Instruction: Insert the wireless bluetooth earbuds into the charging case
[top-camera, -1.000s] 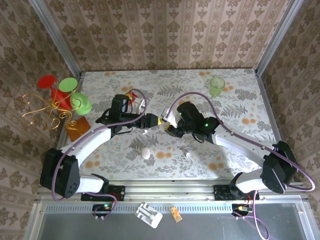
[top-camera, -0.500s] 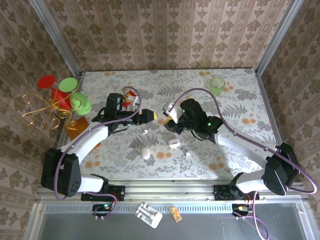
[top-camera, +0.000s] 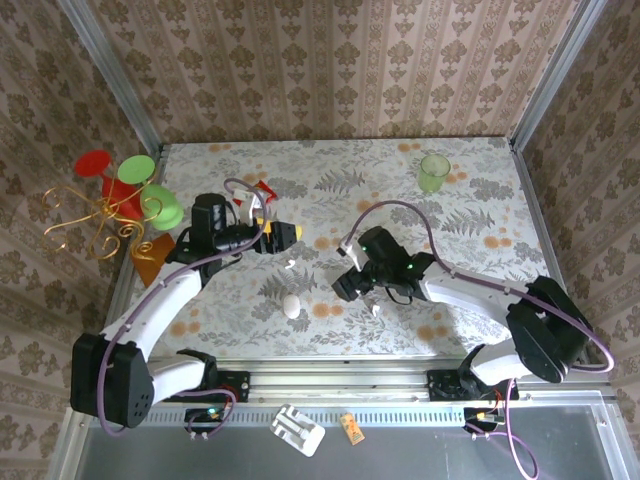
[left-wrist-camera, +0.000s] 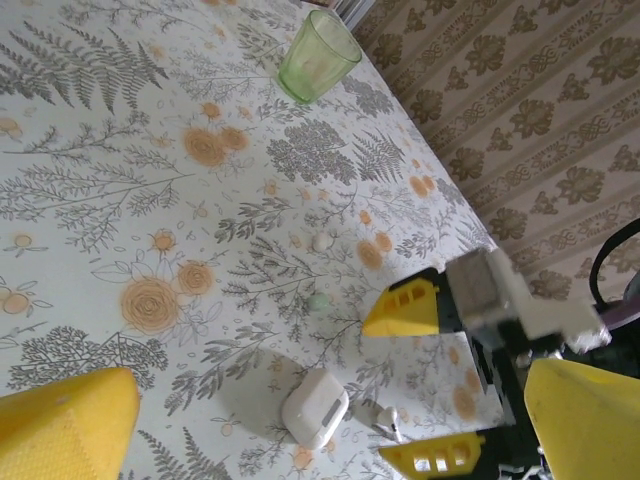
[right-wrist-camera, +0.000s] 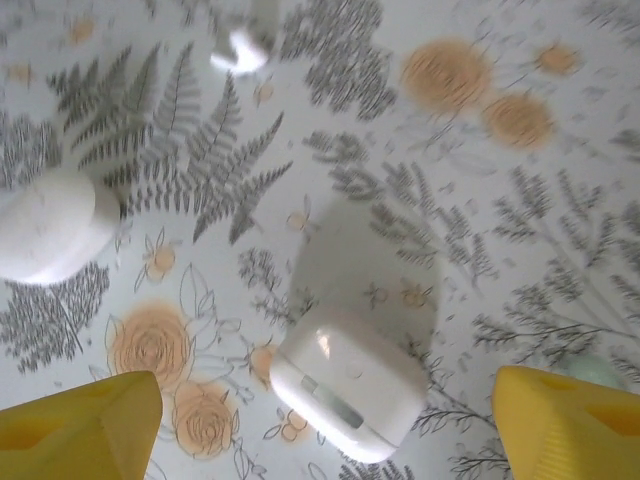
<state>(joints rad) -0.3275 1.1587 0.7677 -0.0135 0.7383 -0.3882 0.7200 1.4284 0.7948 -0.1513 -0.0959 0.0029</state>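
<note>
The shut charging case lies at an angle below the right gripper, so the gripper should turn its open fingers square to it and lower them around the case's sides to close.
The charging case lies on the floral table with its lid shut, also seen at the case from the left wrist. My right gripper stands open just above it, one yellow finger on each side, not touching. In the top view the right gripper covers the case. One earbud lies right beside the case, a white speck from above. The other earbud lies to the left, blurred in the right wrist view. My left gripper hovers open and empty at the left.
A white egg-shaped oval sits left of the case, near the front. A green cup stands at the back right. A small pale green disc lies beyond the case. Coloured cups on a gold stand are off the table's left edge.
The case, held up between both grippers a second ago, dropped to the table. My right gripper came down over it. My left arm drew back to the left.
</note>
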